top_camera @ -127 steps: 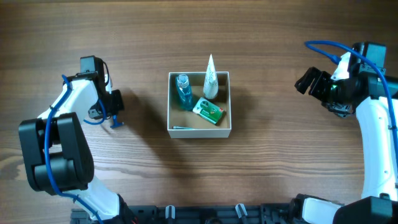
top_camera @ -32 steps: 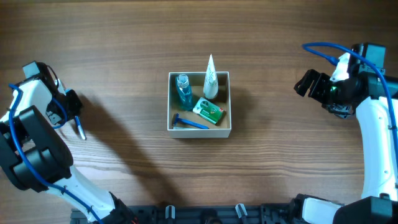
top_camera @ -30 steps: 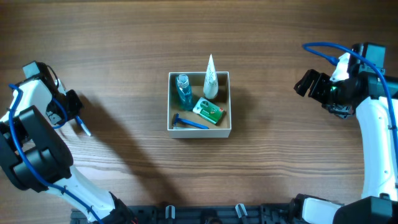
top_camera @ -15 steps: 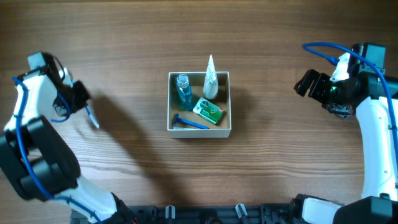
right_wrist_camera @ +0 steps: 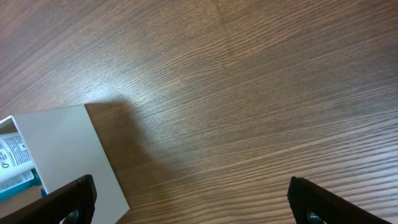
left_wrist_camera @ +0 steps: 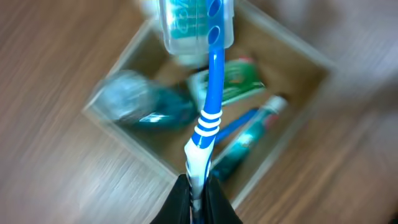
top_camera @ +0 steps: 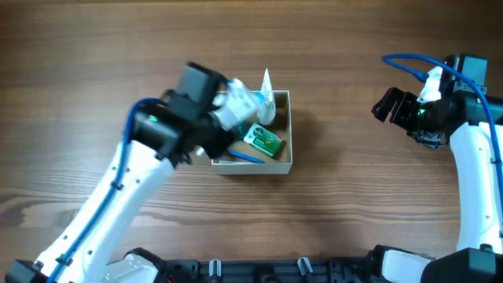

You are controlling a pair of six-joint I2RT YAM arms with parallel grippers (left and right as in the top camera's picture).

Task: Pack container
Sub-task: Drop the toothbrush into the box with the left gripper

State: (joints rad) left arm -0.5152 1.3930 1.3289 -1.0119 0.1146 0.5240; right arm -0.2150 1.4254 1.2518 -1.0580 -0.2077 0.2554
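My left gripper comes down toward the right in the overhead view, over the green packet [left_wrist_camera: 231, 81], and releases the toothbrush [left_wrist_camera: 209, 115] there next, since packet and razor lie flat.
The container [top_camera: 281, 167] is a square white box with a tan inside at the table's middle. It holds a green packet [top_camera: 263, 141], a blue razor [top_camera: 247, 157] and a white tube [top_camera: 266, 93] that leans on the back wall. My left gripper [top_camera: 224, 119] hangs over the box's left part. It is shut on a blue and white toothbrush [left_wrist_camera: 209, 115], whose capped head sticks out sideways above the box. The left wrist view is blurred and shows the container [left_wrist_camera: 134, 146], a teal bottle [left_wrist_camera: 140, 102] and the green packet [left_wrist_camera: 233, 84]. My right gripper [top_camera: 391, 104] is open and empty, far right of the box.
The right wrist view shows the open right gripper [right_wrist_camera: 199, 202] over bare wood, with the container's white outer wall [right_wrist_camera: 62, 149] at the lower left. The wooden table [top_camera: 354, 212] lies bare around the box. My left arm covers the box's left wall from above.
My left arm has swung fast from the far left edge to above the container, with the toothbrush in its jaws. The right arm has not moved.
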